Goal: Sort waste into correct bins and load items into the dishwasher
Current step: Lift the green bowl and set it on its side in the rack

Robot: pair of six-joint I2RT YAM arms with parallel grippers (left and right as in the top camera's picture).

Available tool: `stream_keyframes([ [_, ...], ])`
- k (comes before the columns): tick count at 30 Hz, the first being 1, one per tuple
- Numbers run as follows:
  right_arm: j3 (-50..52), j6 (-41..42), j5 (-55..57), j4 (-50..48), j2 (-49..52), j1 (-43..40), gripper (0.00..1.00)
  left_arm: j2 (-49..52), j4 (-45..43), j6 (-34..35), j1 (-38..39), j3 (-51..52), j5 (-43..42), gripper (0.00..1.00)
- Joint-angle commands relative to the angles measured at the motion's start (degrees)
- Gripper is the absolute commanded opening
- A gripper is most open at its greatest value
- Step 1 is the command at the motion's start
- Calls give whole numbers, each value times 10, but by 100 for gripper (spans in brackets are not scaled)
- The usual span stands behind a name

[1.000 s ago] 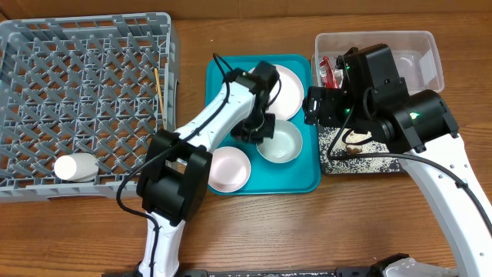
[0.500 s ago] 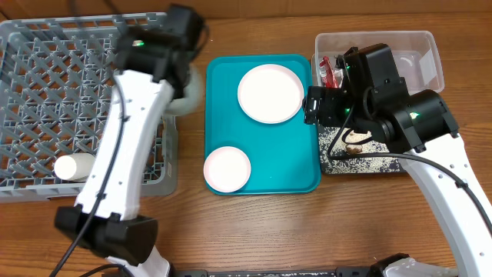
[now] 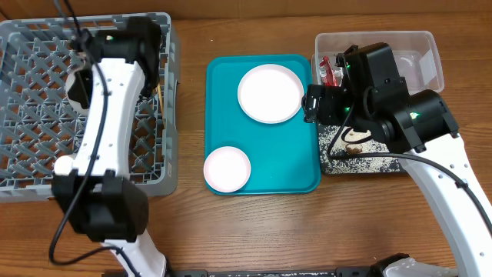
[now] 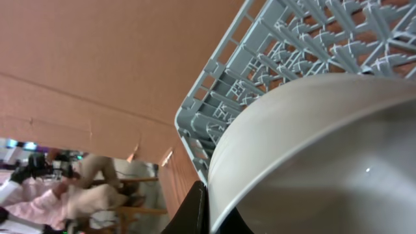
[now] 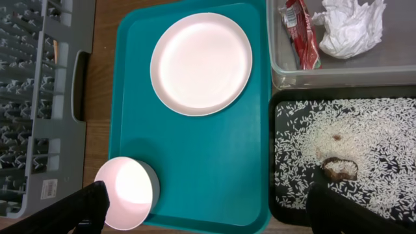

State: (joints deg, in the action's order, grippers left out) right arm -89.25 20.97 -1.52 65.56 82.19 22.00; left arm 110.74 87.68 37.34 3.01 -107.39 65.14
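Note:
The bowl in my left gripper should go down into the grey dish rack (image 3: 31, 123) next, then move toward the rack's side by the teal tray (image 3: 300, 165).
My left gripper (image 3: 88, 73) is shut on the rim of the pale green-white bowl (image 3: 75, 86) and holds it tilted over the grey dish rack (image 3: 31, 123). The left wrist view shows the bowl (image 4: 312, 149) clamped in the jaws (image 4: 208, 208) above the rack lattice (image 4: 273, 58). A small white cup (image 3: 65, 165) lies in the rack. The white-pink plate (image 3: 270, 93) and the pinkish dish (image 3: 227, 168) sit on the teal tray (image 3: 300, 165). My right gripper (image 5: 211, 208) is open and empty above the tray's right side. I cannot see the chopsticks.
The clear tub (image 3: 419, 42) at the back right holds the red wrapper (image 5: 300, 36) and the white tissue (image 5: 349, 26). The black tray (image 5: 390, 130) in front of it holds scattered rice and a brown food bit (image 5: 339, 168).
My left arm lifted the bowl off the teal tray and carried it left, past the rack's right wall to over the rack's back part. The right arm has not moved.

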Motion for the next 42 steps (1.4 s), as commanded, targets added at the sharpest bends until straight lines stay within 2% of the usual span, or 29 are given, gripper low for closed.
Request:
stream_keyframes([
  [1,-7,1,-1,-3,-1,-2,98,25,-15,19,1,10,46,4],
  [8,-7,1,-1,2,-1,-2,98,90,-24,19,-5,11,94,4],
  [18,-7,1,-1,6,-1,-2,98,164,-21,14,-12,12,74,4],
  [30,-7,1,-1,8,-1,-2,98,167,9,17,-12,12,72,4],
  [39,-7,1,-1,5,-1,-2,98,167,25,19,-1,12,27,4],
  [40,-7,1,-1,5,-1,-2,98,166,35,20,3,12,26,5],
  [42,-7,1,-1,6,-1,-2,98,166,47,29,13,10,18,13],
])
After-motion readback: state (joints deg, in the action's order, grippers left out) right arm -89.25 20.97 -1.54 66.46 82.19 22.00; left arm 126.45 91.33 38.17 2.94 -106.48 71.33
